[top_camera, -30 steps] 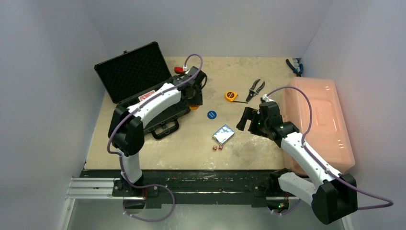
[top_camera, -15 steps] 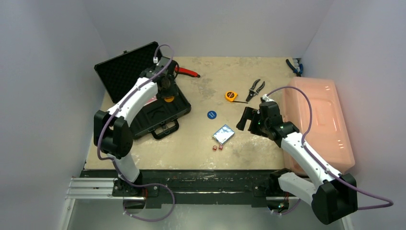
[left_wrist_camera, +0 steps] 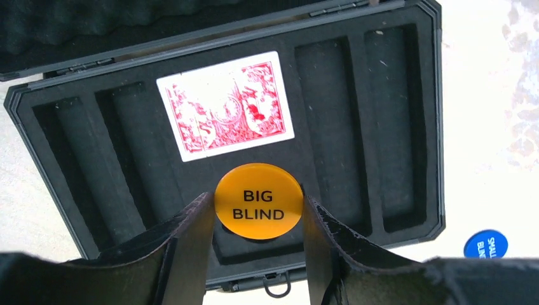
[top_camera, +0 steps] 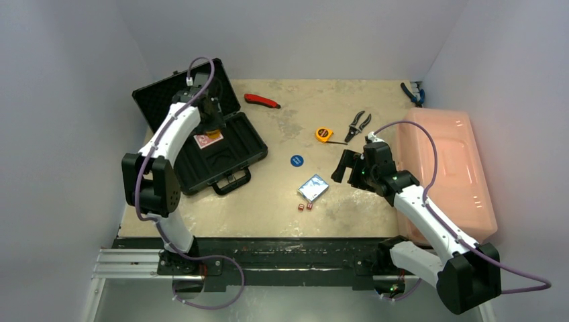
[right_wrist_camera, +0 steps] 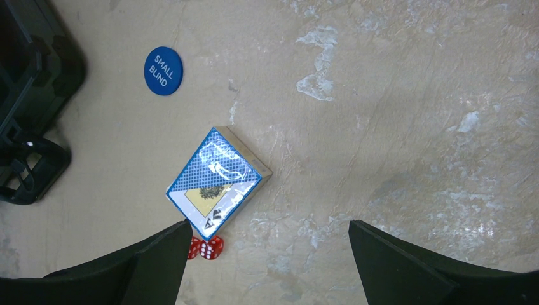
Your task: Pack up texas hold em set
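My left gripper needs to move down to the red card deck's top side (top_camera: pixel 208 141) (left_wrist_camera: pixel 225 106) and let go of the disc there, because the red card deck lies flat and bare in its tray.
The black briefcase (top_camera: pixel 257 151) lies open at the left, with its foam lid (top_camera: pixel 168 100) raised behind it. A red card deck (top_camera: pixel 209 139) lies in its foam tray and also shows in the left wrist view (left_wrist_camera: pixel 225 105). My left gripper (left_wrist_camera: pixel 257 204) is shut on an orange "BIG BLIND" disc (left_wrist_camera: pixel 259 190) and holds it above the tray. A blue "SMALL BLIND" disc (right_wrist_camera: pixel 163 71), a blue card deck (right_wrist_camera: pixel 218 182) and two tiny red dice (right_wrist_camera: pixel 206 248) lie on the table. My right gripper (right_wrist_camera: pixel 267 254) is open and empty just right of the blue deck.
A large pink bin (top_camera: pixel 446 168) lies upside down at the right edge. A yellow tape measure (top_camera: pixel 324 134), black pliers (top_camera: pixel 359 123), a red-handled cutter (top_camera: pixel 262 100) and blue pliers (top_camera: pixel 410 94) lie toward the back.
My left arm has swung from the case's right side to the back left, carrying the orange disc over the case. The right arm has not moved.
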Controlling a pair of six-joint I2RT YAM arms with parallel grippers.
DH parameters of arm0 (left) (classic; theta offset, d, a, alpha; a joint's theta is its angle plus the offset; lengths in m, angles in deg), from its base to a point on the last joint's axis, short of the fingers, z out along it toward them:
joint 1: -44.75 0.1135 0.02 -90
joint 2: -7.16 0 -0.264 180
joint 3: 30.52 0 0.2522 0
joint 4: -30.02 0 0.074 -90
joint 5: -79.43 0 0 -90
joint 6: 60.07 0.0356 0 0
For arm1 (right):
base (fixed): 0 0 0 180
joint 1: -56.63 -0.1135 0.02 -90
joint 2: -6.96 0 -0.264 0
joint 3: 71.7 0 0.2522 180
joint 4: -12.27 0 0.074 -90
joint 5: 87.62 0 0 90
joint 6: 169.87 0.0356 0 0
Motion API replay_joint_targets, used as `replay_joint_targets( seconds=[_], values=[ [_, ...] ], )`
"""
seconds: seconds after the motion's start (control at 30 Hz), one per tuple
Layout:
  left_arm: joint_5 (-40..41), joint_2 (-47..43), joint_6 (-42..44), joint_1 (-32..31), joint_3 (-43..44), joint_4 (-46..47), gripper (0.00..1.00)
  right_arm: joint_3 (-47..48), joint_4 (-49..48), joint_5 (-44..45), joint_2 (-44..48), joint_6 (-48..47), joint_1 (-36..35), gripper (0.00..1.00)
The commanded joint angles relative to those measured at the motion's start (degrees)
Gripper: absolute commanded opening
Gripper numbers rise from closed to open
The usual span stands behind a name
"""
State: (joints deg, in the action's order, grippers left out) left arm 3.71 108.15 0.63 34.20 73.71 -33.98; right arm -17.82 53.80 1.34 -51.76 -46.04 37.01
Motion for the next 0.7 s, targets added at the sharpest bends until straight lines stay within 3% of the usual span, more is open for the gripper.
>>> replay_joint_targets(
  seconds=[0.0, 0.67],
  values=[
    [-2.3, 2.8, 1.3, 2.7, 3.4, 0.7, 0.00, -0.3, -1.6, 0.2, 0.9, -0.7, -0.2, 0.99],
    [-5.4, 12.5, 1.5, 8.3, 9.5, -0.5, 0.03, -0.3, -1.6, -0.4, 0.2, -0.9, -0.2, 0.99]
  ],
)
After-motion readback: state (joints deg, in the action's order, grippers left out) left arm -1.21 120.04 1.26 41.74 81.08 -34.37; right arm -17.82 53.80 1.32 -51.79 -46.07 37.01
